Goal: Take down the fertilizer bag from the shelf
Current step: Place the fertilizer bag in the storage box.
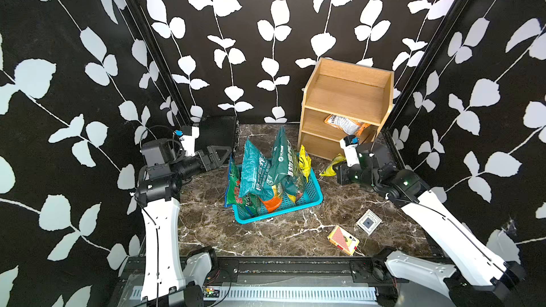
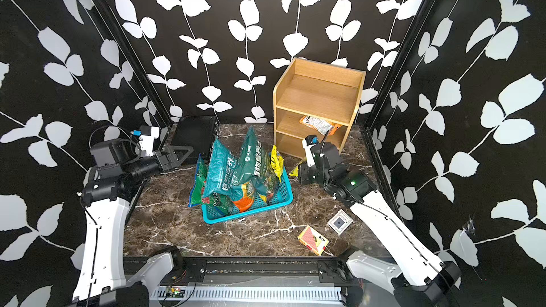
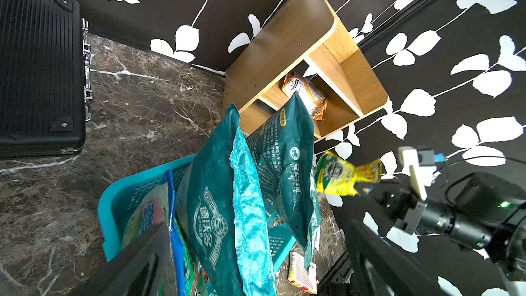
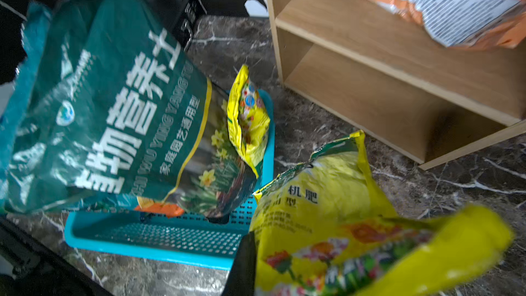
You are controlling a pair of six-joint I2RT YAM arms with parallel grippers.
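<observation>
I will move my right gripper back and down, over the blue basket's near shelf-side corner (image 1: 310,195) (image 4: 240,220), to let go of the yellow fertilizer bag, because the basket's bare bottom shows in that corner.
The light-brown wooden shelf (image 1: 348,95) (image 2: 319,95) stands at the back right. An orange-and-white bag (image 1: 345,124) (image 4: 449,4) lies on its middle tier. My right gripper (image 1: 339,172) (image 4: 270,274) is shut on a yellow fertilizer bag (image 1: 332,166) (image 2: 295,169) (image 4: 327,209). That bag hangs well above the table, higher than the rim of the blue basket (image 1: 277,215), between the shelf and the basket. The left wrist view shows the same yellow bag (image 3: 341,177) pinched at one end. My left gripper (image 1: 218,155) (image 3: 256,223) is open and holds nothing, left of the basket.
The blue basket (image 2: 245,217) holds several upright teal bags (image 1: 257,169) and a small yellow one (image 1: 304,162). A black case (image 1: 218,134) lies flat at the back left. A red card box (image 1: 344,240) and a small square tile (image 1: 368,222) lie at the front right.
</observation>
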